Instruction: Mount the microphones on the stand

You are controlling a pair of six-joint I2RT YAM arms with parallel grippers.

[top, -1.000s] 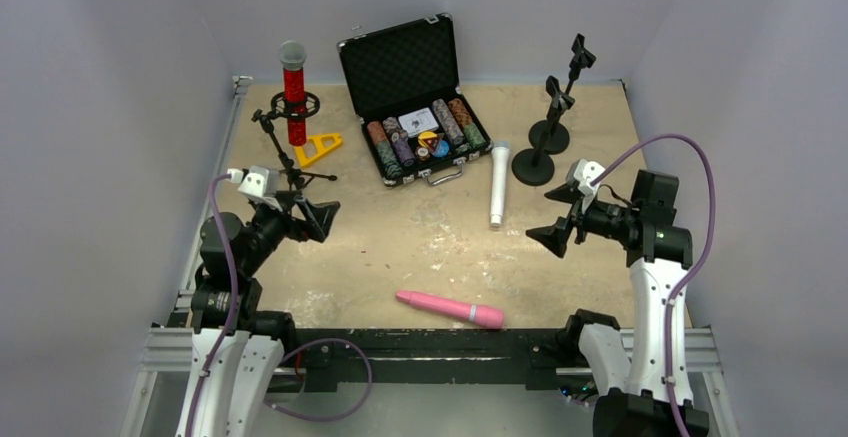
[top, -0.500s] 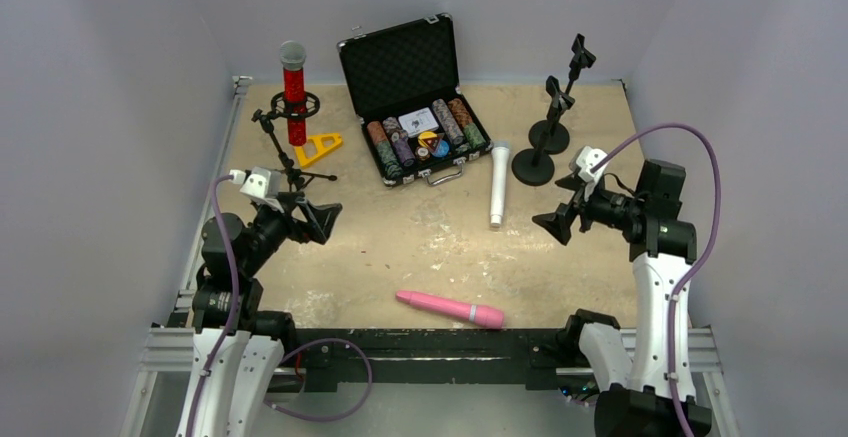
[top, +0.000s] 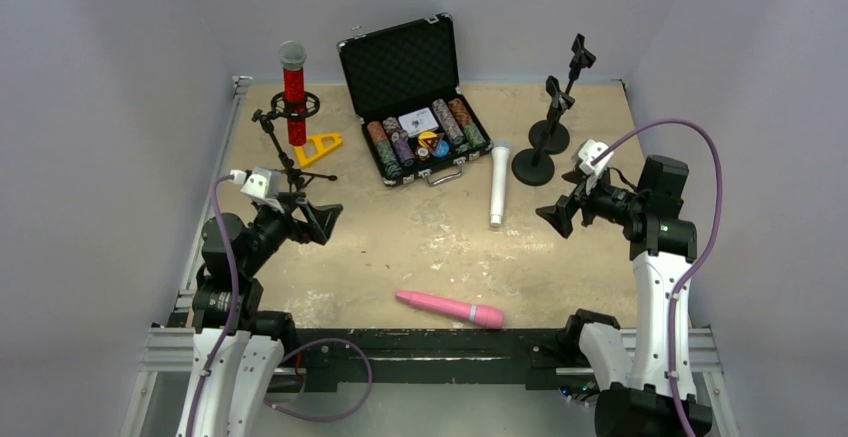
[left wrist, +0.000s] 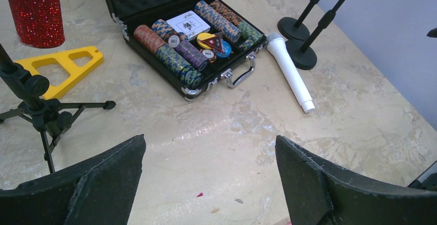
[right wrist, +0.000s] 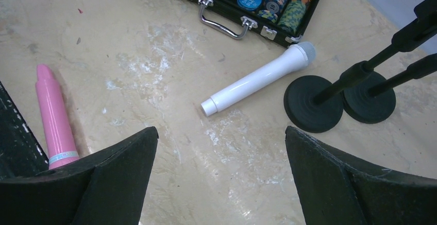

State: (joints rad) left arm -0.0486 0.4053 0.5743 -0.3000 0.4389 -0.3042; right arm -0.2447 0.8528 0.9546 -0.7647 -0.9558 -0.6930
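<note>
The clip on top of the nearer round-base stand is high above its base, so my right gripper needs to rise, move outward to that clip and close there next.
The glittery red microphone stands upright in the ring of a black tripod stand at the back left; its red body also shows in the left wrist view. The white microphone lies on the table next to two black round-base stands; it also shows in the right wrist view. The pink microphone lies near the front edge, also in the right wrist view. My left gripper is open and empty. My right gripper is open and empty, above the table right of the white microphone.
An open black case of poker chips stands at the back middle. A yellow triangular piece lies beside the tripod stand. Grey walls close in the table on three sides.
My right gripper has risen and drawn back to the right, toward the round-base stands. The left arm and the microphones have not moved.
</note>
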